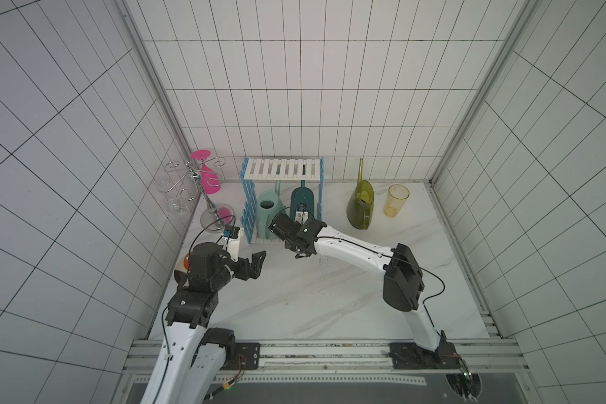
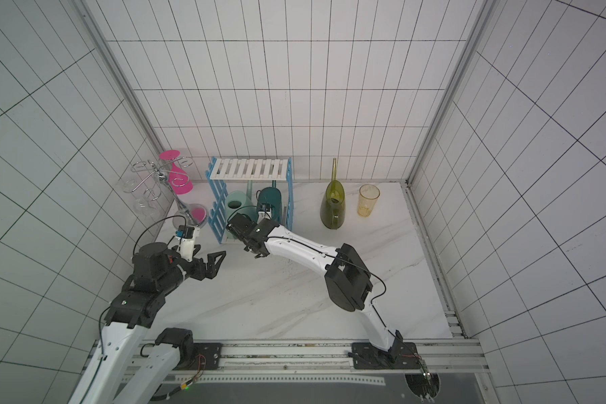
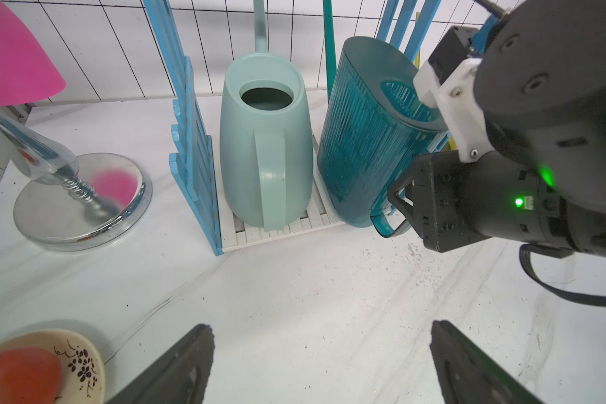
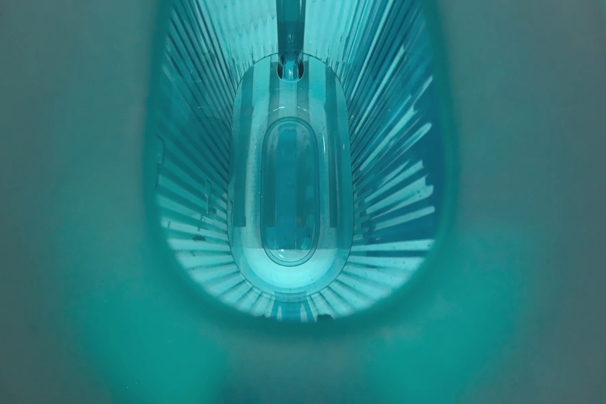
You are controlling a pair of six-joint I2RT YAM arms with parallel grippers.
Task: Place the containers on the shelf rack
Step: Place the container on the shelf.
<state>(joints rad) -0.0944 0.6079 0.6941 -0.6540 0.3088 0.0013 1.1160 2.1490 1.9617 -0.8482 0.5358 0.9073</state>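
The base of the dark teal container reaches the front edge of the rack, so the robot's right gripper should move the container outward, deeper on the slats of the lower shelf, and then release its handle.
The shelf rack stands at the back wall, with white slats and blue side frames. On its lower shelf the pale mint container stands upright. Beside it is the dark teal container, leaning a little, and my right gripper is shut on its handle. The right wrist view looks straight down into this container. The olive-green container stands on the table to the right of the rack. My left gripper hangs open and empty in front of the rack.
A chrome wire stand with a pink glass stands left of the rack, its round base on the table. A yellow cup is next to the olive container. A small patterned bowl lies by the left arm.
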